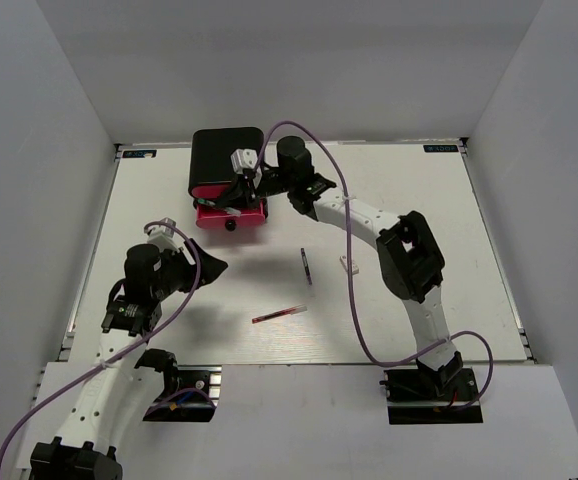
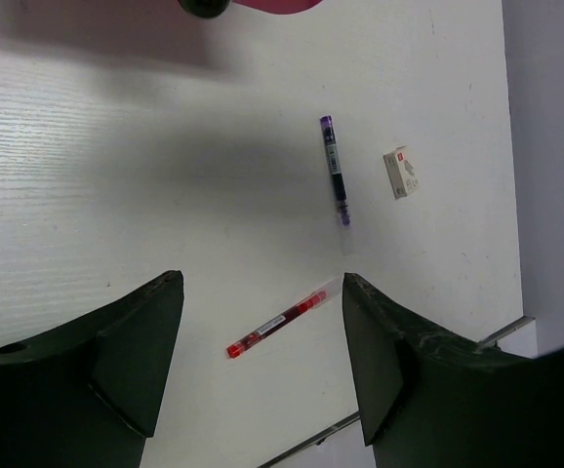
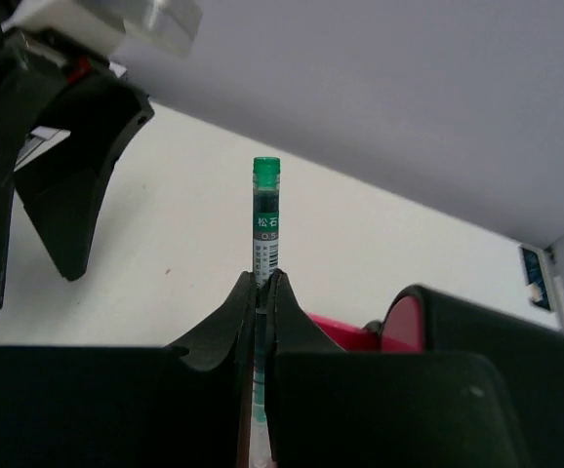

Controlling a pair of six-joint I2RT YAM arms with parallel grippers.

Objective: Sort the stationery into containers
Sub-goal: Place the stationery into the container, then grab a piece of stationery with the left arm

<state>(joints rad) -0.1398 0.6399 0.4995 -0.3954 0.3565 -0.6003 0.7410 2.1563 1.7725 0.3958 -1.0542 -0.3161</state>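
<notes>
My right gripper holds the green-capped pen right over the drawer's opening, so it should lower into the open pink-red drawer (image 1: 231, 212) (image 3: 337, 332) in front of the black box.
The black box (image 1: 221, 158) with pink-red drawers stands at the far middle, and its lowest drawer (image 1: 231, 217) is pulled out. My right gripper (image 1: 237, 196) hovers over that open drawer. In the right wrist view it (image 3: 264, 278) is shut on a thin green-capped pen (image 3: 266, 210) that sticks out past the fingertips. My left gripper (image 1: 207, 268) is open and empty above the table. In the left wrist view it (image 2: 262, 285) frames a thin red pen (image 2: 280, 320) lying on the table. A dark pen (image 2: 334, 183) and a small white block (image 2: 400, 172) lie further right.
The red pen (image 1: 279, 314) lies mid-table, with the dark pen (image 1: 307, 266) and white block (image 1: 349, 265) beyond it. Grey walls close in the white table (image 1: 419, 210) on three sides. The drawer's black knob (image 2: 204, 8) shows at the top of the left wrist view.
</notes>
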